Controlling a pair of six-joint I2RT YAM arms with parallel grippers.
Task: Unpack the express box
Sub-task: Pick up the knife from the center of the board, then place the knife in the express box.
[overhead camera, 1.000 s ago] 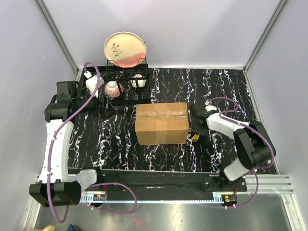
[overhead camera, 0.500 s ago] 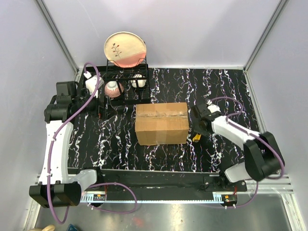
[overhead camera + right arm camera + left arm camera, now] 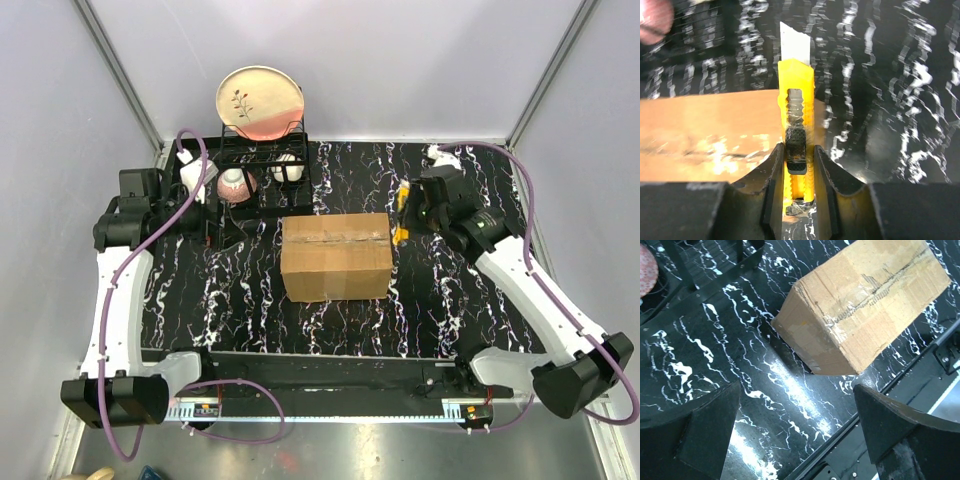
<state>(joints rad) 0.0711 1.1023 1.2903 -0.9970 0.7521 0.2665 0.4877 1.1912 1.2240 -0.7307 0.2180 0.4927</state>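
Observation:
My right gripper holds the knife. It next needs to move across and down and let go of the knife on the box's taped top (image 3: 314,238), because that is below the gripper, to its left in the top view.
The express box (image 3: 335,256) is a closed brown cardboard carton with a taped top seam, in the middle of the black marbled table. It also shows in the left wrist view (image 3: 865,300) and the right wrist view (image 3: 705,135). My right gripper (image 3: 412,212) is shut on a yellow utility knife (image 3: 797,127) with its blade out. It holds the knife in the air just off the box's right end, where it also shows in the top view (image 3: 402,210). My left gripper (image 3: 795,435) is open and empty, above the table left of the box.
A black dish rack (image 3: 262,170) with a pink plate (image 3: 260,100) and cups (image 3: 236,184) stands at the back left behind the box. A black rail (image 3: 330,370) runs along the table's near edge. Grey walls enclose the table.
My right arm has lifted the yellow knife off the table at the box's right front and swung it up and back to the box's right end. The left arm has not moved.

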